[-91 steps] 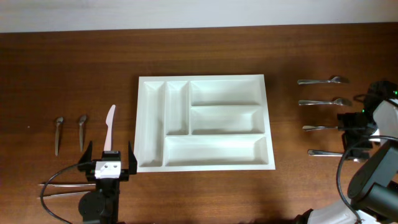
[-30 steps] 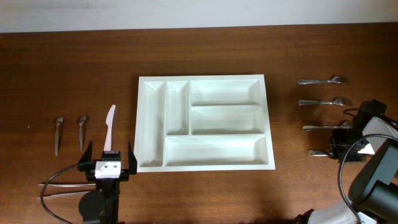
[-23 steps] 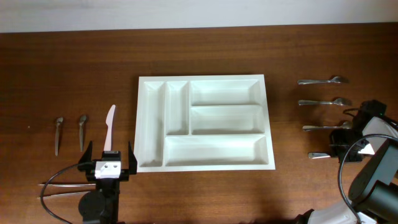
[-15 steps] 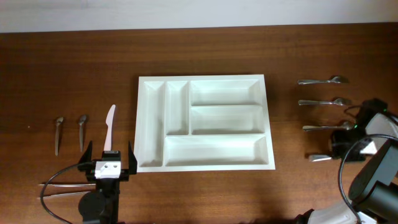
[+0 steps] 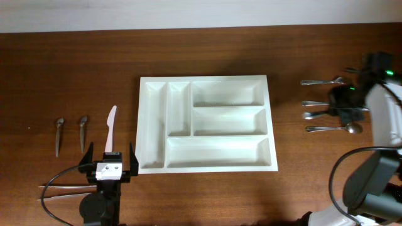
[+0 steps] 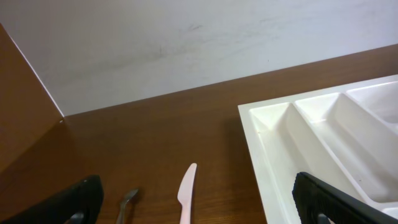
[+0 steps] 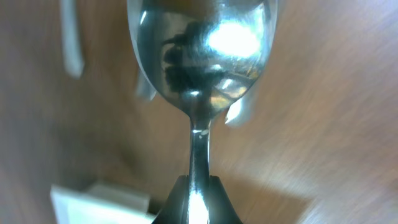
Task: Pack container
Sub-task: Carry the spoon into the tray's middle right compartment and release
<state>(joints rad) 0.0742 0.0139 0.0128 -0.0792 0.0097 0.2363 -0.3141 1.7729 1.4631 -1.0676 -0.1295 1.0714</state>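
The empty middle wide compartment [image 5: 229, 122] lies left of my right gripper in the overhead view, so next my right gripper needs to carry the spoon there, lower and release it inside.
The white container [image 5: 204, 79] with five compartments lies mid-table; its corner [image 6: 261, 143] shows in the left wrist view. My right gripper [image 5: 338, 112] is shut on a metal spoon [image 5: 314, 115], hanging over the row of spoons on the right. Close up, the jaws [image 7: 198, 183] pinch the handle, and the spoon's bowl [image 7: 202, 56] points away from them. My left gripper [image 5: 110, 157] stands open near the front left, on the near side of a pale plastic knife [image 5: 111, 129]. That knife [image 6: 185, 196] lies on the wood beyond the two black fingers [image 6: 81, 199].
Three more spoons lie right of the container: a far one [image 5: 323, 81], one [image 5: 312, 103] partly under the right arm, and a near one [image 5: 333, 129]. Two small dark utensils [image 5: 59, 135] [image 5: 83, 132] lie at the left. A wall rises behind the table.
The right gripper shut on the front-most spoon, lifted it and carried it toward the far side, over the other spoons. The left arm has not moved.
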